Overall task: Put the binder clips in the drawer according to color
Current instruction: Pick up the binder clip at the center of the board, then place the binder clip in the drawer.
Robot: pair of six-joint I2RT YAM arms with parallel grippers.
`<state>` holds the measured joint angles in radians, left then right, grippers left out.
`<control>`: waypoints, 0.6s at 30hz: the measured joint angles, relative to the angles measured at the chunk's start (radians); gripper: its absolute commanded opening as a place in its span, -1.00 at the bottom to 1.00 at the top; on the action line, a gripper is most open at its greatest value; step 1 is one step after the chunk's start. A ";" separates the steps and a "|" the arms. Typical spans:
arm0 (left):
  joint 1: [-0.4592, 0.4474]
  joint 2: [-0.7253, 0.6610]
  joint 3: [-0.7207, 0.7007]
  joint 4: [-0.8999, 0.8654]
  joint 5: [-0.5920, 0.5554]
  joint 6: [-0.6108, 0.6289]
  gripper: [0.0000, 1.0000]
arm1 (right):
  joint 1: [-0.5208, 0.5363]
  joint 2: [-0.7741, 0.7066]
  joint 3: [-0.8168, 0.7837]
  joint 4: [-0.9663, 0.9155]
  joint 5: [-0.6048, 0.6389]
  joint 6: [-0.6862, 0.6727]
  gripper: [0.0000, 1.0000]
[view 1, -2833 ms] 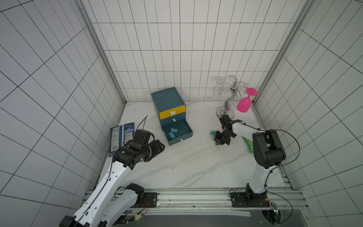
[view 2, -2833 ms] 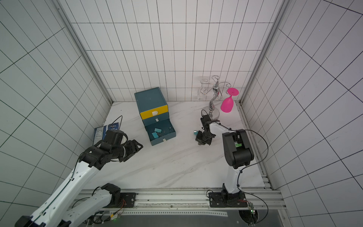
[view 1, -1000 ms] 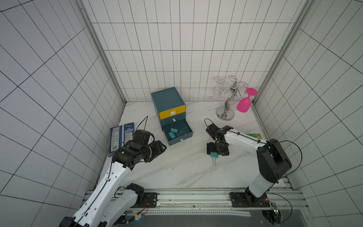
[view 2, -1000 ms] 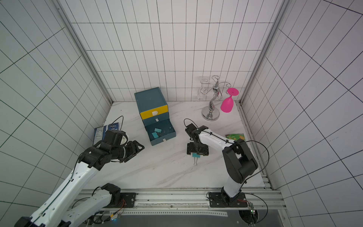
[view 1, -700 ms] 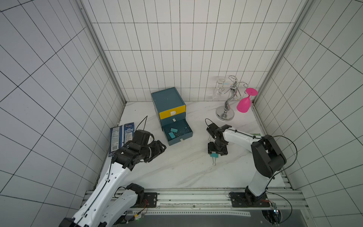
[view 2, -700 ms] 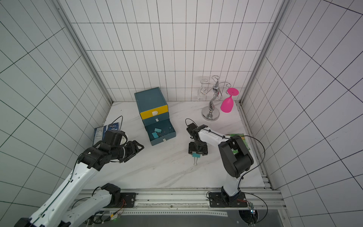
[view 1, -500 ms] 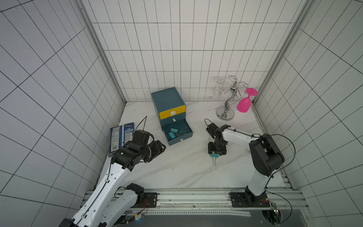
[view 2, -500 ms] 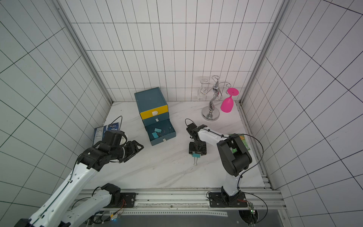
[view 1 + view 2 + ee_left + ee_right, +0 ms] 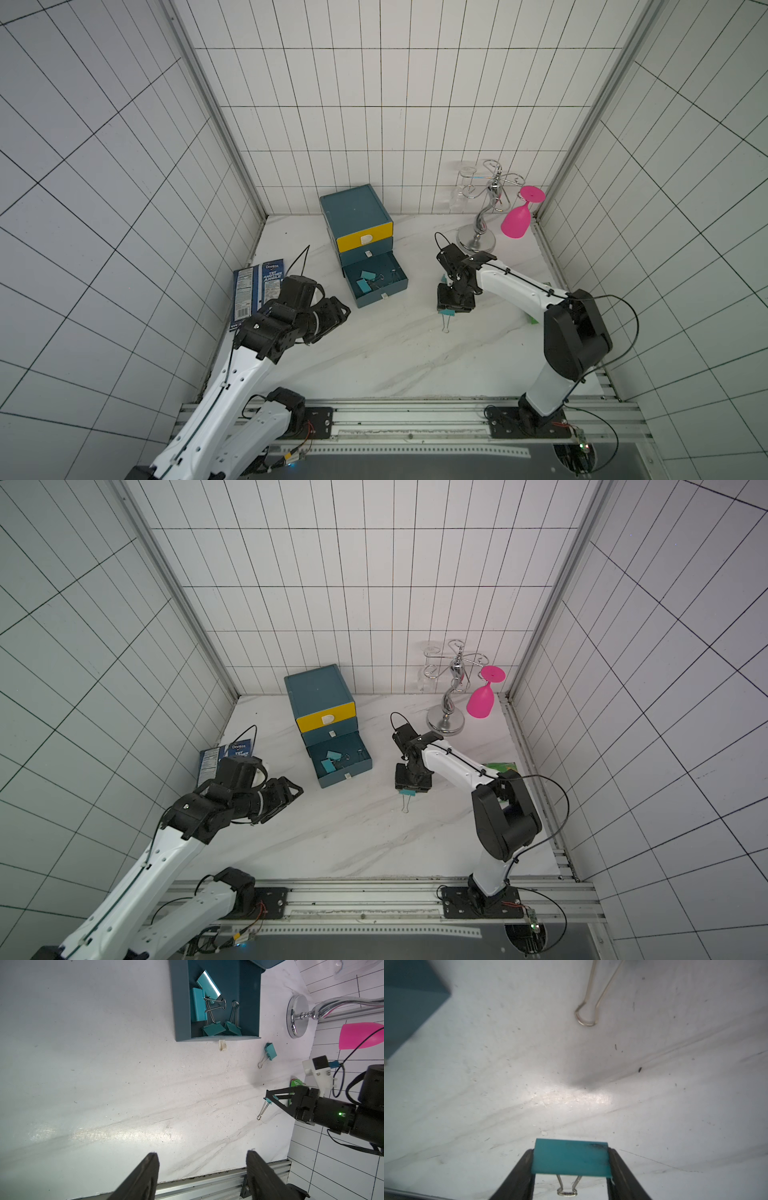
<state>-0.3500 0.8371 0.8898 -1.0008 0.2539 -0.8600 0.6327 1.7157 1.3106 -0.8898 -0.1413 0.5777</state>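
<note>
Next, the right gripper lifts and moves outward over the open bottom teal drawer (image 9: 399, 284) to release the teal clip, since matching teal clips lie inside.
The drawer cabinet (image 9: 355, 208) stands at the back with a yellow top drawer. Its bottom teal drawer (image 9: 399, 284) is pulled out, and several teal binder clips (image 9: 212, 1028) lie in it. My right gripper (image 9: 571, 1155) points down at the table right of the drawer. It is shut on the ends of a teal binder clip (image 9: 571, 1156), whose wire handle (image 9: 445, 328) sticks out forward above the marble. Another teal binder clip (image 9: 270, 1051) lies on the table just behind it. My left gripper (image 9: 202, 1153) hovers open and empty at front left, in both top views (image 9: 338, 309) (image 9: 291, 789).
A blue snack packet (image 9: 257, 291) lies by the left wall. A chrome glass rack (image 9: 478, 237) with a hanging pink glass (image 9: 517, 220) stands at back right. A green packet (image 9: 500, 766) lies under my right arm. A metal rail (image 9: 395, 419) runs along the front edge.
My right gripper's fingers have closed onto the teal clip on the table. Earlier still, that arm swung from near the glass rack to this spot. The left arm has stayed put.
</note>
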 measured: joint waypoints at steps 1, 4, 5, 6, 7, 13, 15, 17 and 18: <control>0.000 -0.003 0.000 0.000 -0.001 0.000 0.39 | -0.001 -0.003 0.027 -0.001 -0.008 0.005 -0.14; 0.000 -0.016 0.000 -0.005 -0.005 0.000 0.39 | -0.005 -0.003 0.095 -0.002 -0.035 0.020 -0.15; 0.000 -0.021 0.000 -0.007 -0.007 0.000 0.39 | -0.005 -0.003 0.116 -0.003 -0.043 0.026 -0.15; 0.000 -0.027 0.000 -0.010 -0.011 0.000 0.39 | -0.005 -0.001 0.145 -0.004 -0.057 0.034 -0.15; 0.001 -0.033 0.000 -0.012 -0.011 0.000 0.39 | -0.005 0.003 0.174 -0.005 -0.068 0.042 -0.15; 0.007 -0.057 0.000 -0.022 -0.013 0.001 0.38 | -0.005 0.084 0.359 0.018 -0.150 0.101 -0.15; 0.009 -0.063 0.000 -0.025 -0.010 0.001 0.38 | -0.005 0.128 0.417 0.032 -0.175 0.124 -0.15; 0.011 -0.068 0.000 -0.029 -0.005 0.004 0.38 | -0.005 0.171 0.462 0.048 -0.197 0.145 -0.15; 0.011 -0.069 0.000 -0.031 -0.002 0.005 0.38 | -0.005 0.195 0.483 0.058 -0.209 0.159 -0.15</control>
<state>-0.3389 0.7677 0.8894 -1.0313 0.2520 -0.8547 0.6277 1.9106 1.7935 -0.8322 -0.3504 0.7368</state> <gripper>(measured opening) 0.690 0.516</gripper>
